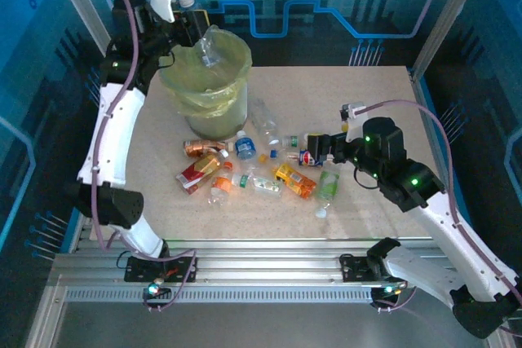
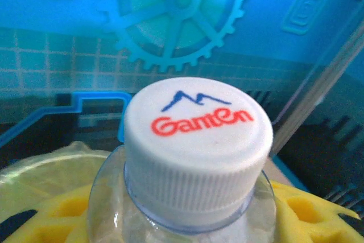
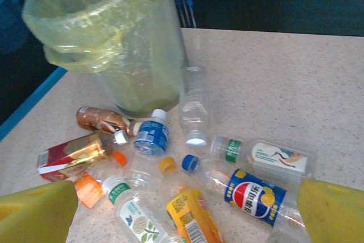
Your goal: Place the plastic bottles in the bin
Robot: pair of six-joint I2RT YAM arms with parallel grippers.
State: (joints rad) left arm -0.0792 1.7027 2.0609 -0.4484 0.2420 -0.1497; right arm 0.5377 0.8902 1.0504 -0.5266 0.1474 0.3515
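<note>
I should tip my left gripper downward and lower it into the bin's opening (image 1: 212, 69) to let the clear bottle go, as that lined opening is below the gripper.
My left gripper (image 1: 192, 32) is high over the bin (image 1: 204, 87), shut on a clear bottle (image 1: 210, 45) with a white "Ganten" cap (image 2: 196, 135). Its yellow pads (image 2: 310, 211) flank the bottle's shoulders. The bin is round and lined with a yellow-green bag (image 3: 102, 9). Several bottles lie in front of it: a Pepsi-labelled one (image 3: 253, 194), an orange-yellow one (image 3: 193, 214), a blue-labelled one (image 3: 152, 135) and a clear one (image 3: 194, 103). My right gripper (image 1: 314, 149) hovers open above the pile's right side, its yellow fingers (image 3: 40, 214) spread wide with nothing between them.
A red-and-gold bottle (image 1: 198, 170) and a brown one (image 1: 200, 147) lie at the pile's left, a green bottle (image 1: 329, 185) at its right. Bare tabletop (image 1: 367, 95) stretches right of the bin. Blue walls and metal posts enclose the table.
</note>
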